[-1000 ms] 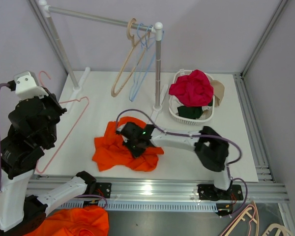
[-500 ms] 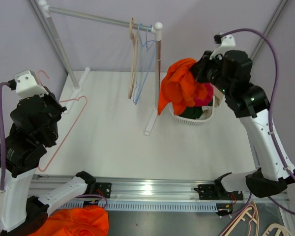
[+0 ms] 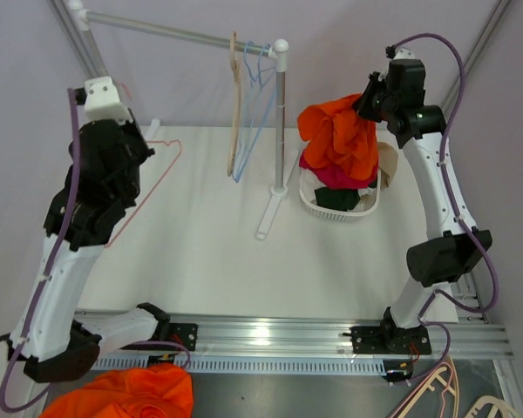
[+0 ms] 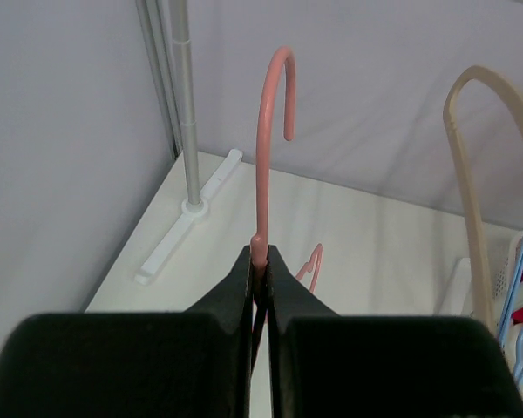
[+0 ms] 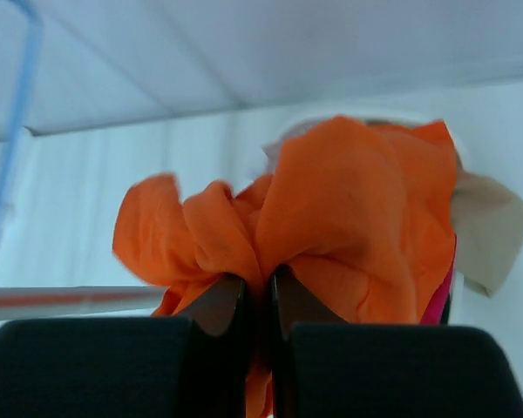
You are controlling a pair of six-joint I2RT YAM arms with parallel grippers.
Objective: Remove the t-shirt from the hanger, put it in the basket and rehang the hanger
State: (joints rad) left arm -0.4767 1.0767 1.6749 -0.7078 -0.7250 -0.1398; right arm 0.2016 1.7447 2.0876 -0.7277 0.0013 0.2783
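Observation:
I will lower the bunched t-shirt with my right gripper onto the pink garment in the white basket next and let it go there, because the t-shirt is already off the hanger.
The orange t-shirt [image 3: 336,135] is off the hanger and hangs bunched from my right gripper [image 3: 366,106], which is shut on it above the white basket [image 3: 307,202]. In the right wrist view the fingertips [image 5: 260,283] pinch a fold of the t-shirt [image 5: 357,200]. My left gripper [image 3: 126,144] is shut on the neck of the bare pink hanger [image 3: 161,165] and holds it raised at the left, below the rail. In the left wrist view the gripper [image 4: 260,261] clamps the pink hanger [image 4: 263,157], whose hook points up.
A clothes rack [image 3: 281,113] stands at the back with a beige hanger [image 3: 235,104] and a blue hanger [image 3: 257,113] on its rail. The basket holds pink and dark green garments. Another orange cloth [image 3: 131,396] and spare hangers [image 3: 453,396] lie below the table's near edge.
My right arm lifted the orange t-shirt from the table up over the basket. My left arm moved the pink hanger back toward the rail.

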